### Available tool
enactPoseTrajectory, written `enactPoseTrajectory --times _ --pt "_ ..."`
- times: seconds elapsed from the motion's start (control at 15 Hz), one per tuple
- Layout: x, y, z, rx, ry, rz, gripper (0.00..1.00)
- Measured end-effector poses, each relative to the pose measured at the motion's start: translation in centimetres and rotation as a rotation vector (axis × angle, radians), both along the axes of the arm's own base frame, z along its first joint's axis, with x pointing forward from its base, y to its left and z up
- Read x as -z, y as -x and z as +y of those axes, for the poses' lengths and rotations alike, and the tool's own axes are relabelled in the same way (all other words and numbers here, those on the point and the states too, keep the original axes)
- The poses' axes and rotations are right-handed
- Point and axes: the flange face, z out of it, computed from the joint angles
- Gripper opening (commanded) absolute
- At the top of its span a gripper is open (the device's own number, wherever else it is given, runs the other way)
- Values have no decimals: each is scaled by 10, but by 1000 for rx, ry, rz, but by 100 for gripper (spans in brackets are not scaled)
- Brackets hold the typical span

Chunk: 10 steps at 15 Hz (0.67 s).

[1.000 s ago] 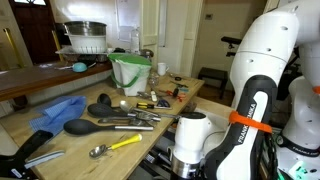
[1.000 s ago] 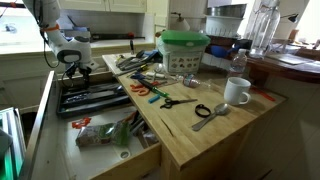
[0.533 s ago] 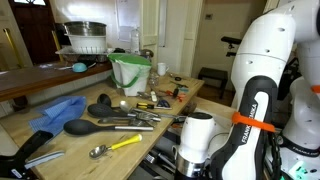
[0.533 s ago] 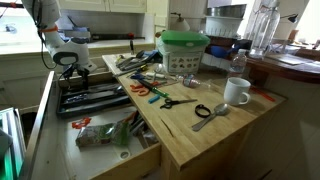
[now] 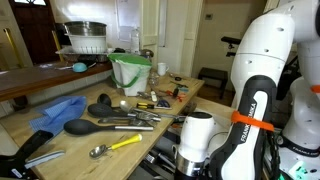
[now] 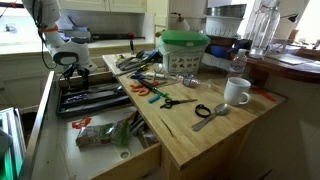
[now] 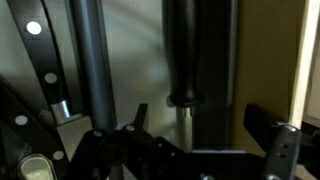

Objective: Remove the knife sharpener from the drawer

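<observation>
My gripper shifts left in the wrist view next and closes on the sharpener's rod by its handle, as the rod lies nearer one open finger.
The drawer is pulled out beside the wooden counter, with pale wood sides, a grey-white inside and long metal and black-handled utensils. My gripper hangs low over its far end; in an exterior view only its white wrist shows. In the wrist view the knife sharpener has a black handle and a thin steel rod. It lies between my gripper's two spread fingers. The fingers are open and do not touch the rod. Knives with riveted black handles lie beside it.
The counter holds scissors, a white mug, a green-lidded tub and loose utensils. The near end of the open drawer holds packets. A blue cloth and a yellow-handled spoon lie on the counter.
My gripper has moved a little away from the counter, over the drawer. Nothing else has moved.
</observation>
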Motion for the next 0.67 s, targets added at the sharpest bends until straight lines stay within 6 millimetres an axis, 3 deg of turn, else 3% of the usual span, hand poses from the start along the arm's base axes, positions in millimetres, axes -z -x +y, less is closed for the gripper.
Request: enactPoseTrajectory --times 0.27,0.47,0.67 --pt "-8 -6 -7 18 -10 -10 100" --pt "-10 -6 -15 32 -7 -4 72" --pt "-6 -2 -21 41 -2 32 75"
